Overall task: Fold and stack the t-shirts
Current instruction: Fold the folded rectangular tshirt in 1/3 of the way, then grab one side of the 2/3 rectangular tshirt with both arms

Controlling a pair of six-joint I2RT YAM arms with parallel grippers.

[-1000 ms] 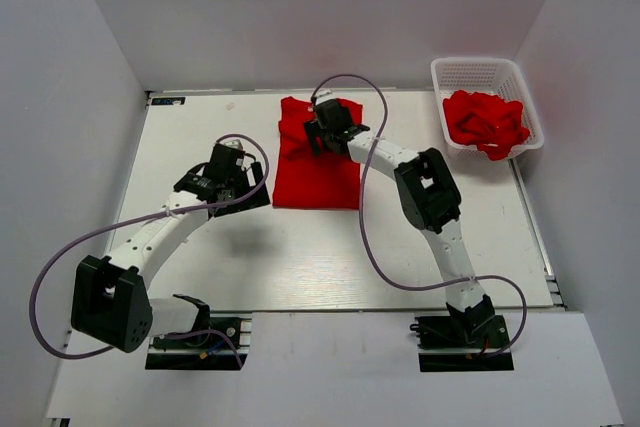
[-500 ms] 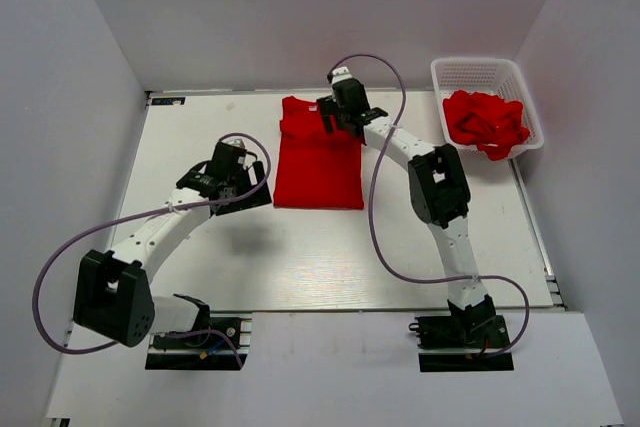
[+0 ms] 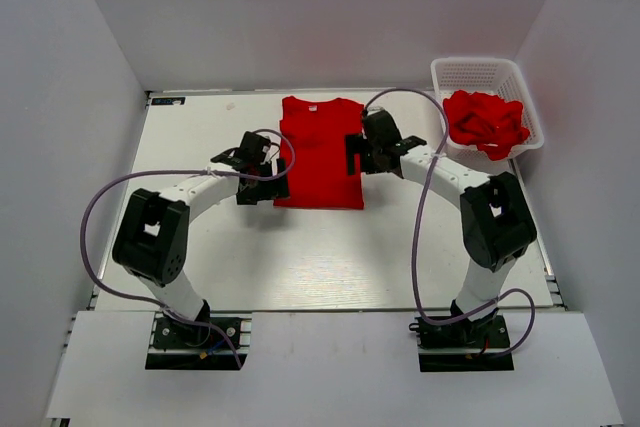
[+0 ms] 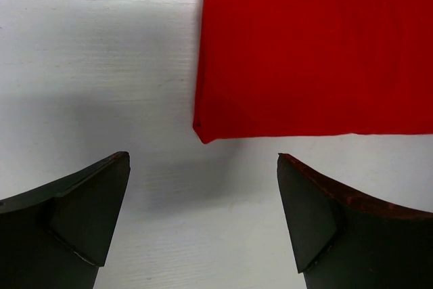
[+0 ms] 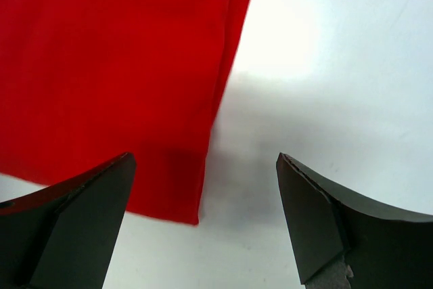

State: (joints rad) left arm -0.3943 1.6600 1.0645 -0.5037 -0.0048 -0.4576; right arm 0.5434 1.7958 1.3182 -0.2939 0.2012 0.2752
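The robot needs to move its right gripper down and back toward the robot's base next, onto the t-shirt's near corner [image 3: 362,207] [image 5: 193,217], because that corner shows between the gripper's open fingers.
A red t-shirt [image 3: 318,152] lies flat on the white table, folded into a long strip with its collar at the far end. My left gripper [image 3: 270,185] is open and empty beside the shirt's near left corner; that corner [image 4: 203,133] shows just ahead of the open jaws [image 4: 203,160] in the left wrist view. My right gripper [image 3: 356,155] is open and empty at the shirt's right edge; in the right wrist view the shirt's edge and near corner [image 5: 196,214] lie between the spread fingers [image 5: 203,160]. Several more red t-shirts [image 3: 486,123] are heaped in the basket.
A white mesh basket [image 3: 478,71] stands at the table's far right corner. White walls close in the table at the back and both sides. Purple cables loop off both arms.
My right gripper has let go of the shirt's far end and drawn back to its right edge. My left gripper has moved right to the shirt's near left corner. The collar end now lies flat.
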